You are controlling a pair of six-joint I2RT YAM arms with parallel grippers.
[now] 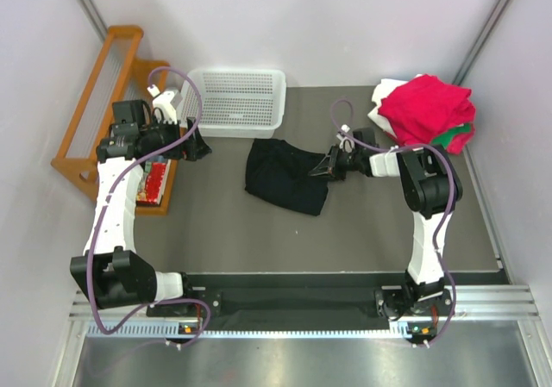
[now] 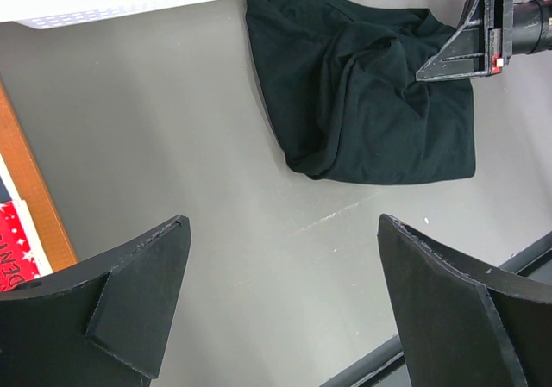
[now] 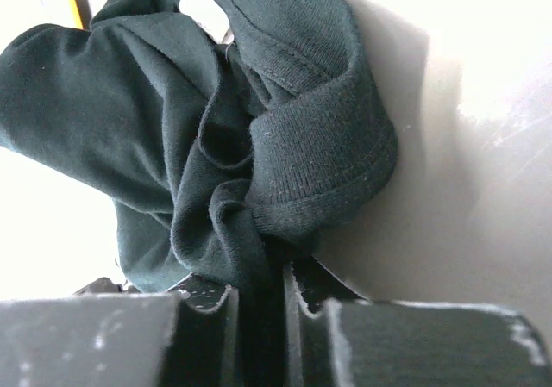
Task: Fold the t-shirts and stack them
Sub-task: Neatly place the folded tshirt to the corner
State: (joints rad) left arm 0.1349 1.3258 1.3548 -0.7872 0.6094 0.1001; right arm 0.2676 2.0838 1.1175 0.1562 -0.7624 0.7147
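I should lift my right gripper and move it outward to release the shirt on top of the red t-shirt (image 1: pixel 427 111), because that stack is to the gripper's right in the top view.
A crumpled black t-shirt (image 1: pixel 285 176) lies in the middle of the grey table (image 1: pixel 224 232). My right gripper (image 1: pixel 321 168) is at the shirt's right edge, shut on a bunched fold of black t-shirt (image 3: pixel 259 223) cloth pinched between its fingers (image 3: pixel 207 318). In the left wrist view that same black t-shirt (image 2: pixel 371 102) lies ahead, with the right gripper (image 2: pixel 431 70) at its top right. My left gripper (image 2: pixel 280 275) hangs open over bare table, left of the shirt, nothing in it. Folded red (image 1: pixel 427 107), green (image 1: pixel 457 135) and white (image 1: pixel 385 94) t-shirts are stacked at the back right.
A white perforated basket (image 1: pixel 237 101) stands at the back, just behind the black shirt. A wooden rack (image 1: pixel 103 102) with a red item (image 1: pixel 155 182) sits at the left. White walls close in both sides.
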